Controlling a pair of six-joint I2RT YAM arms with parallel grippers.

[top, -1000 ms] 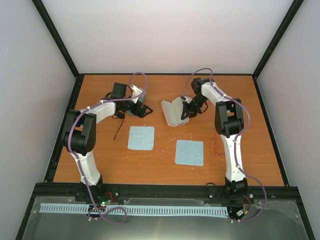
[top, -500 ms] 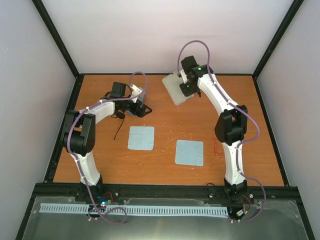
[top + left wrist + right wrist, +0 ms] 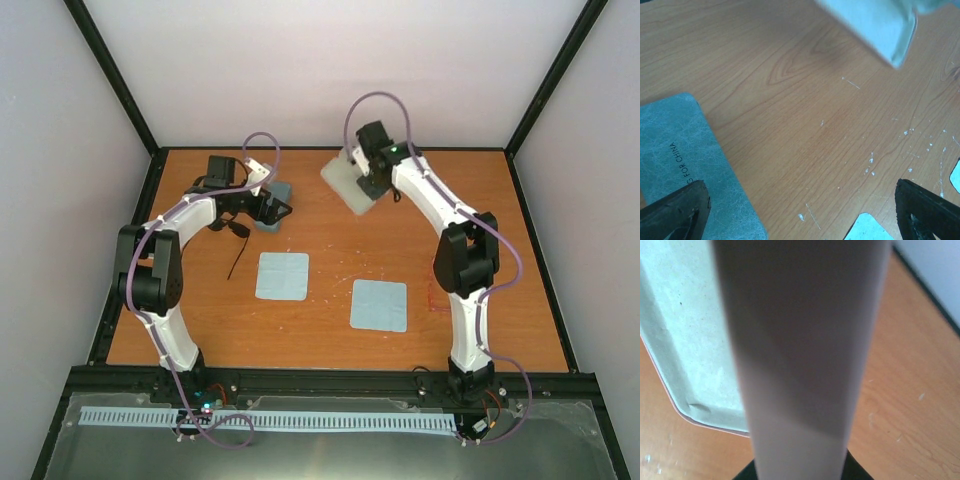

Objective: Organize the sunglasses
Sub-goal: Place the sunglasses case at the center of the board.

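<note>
My right gripper is holding the case's lid, and the open pink case [image 3: 347, 186] hangs crooked above the table. Next, it will turn, lower to the clear table beyond the cloths and release the lid.
The black sunglasses [image 3: 237, 258] lie at the left of the table, one thin arm pointing toward me, partly under my left arm. The red sunglasses [image 3: 433, 296] show only as thin red lines beside my right arm's lower link. My right gripper [image 3: 368, 178] is shut on the open pink case [image 3: 347, 186] and holds it above the back of the table; its lid [image 3: 800, 340] fills the right wrist view. My left gripper [image 3: 262, 205] is open and empty, low over the table, with the blue-grey case [image 3: 277, 210] at its left finger [image 3: 677, 210].
Two light-blue cloths lie mid-table, one on the left [image 3: 281, 275] and one on the right [image 3: 379, 305]. The table [image 3: 330, 330] is bounded by black frame posts and white walls. The lifted pink case also shows at the top of the left wrist view [image 3: 875, 27].
My right arm has lifted the open pink case off the table and carried it toward the back. My left gripper has shifted back and left, uncovering the blue-grey case.
</note>
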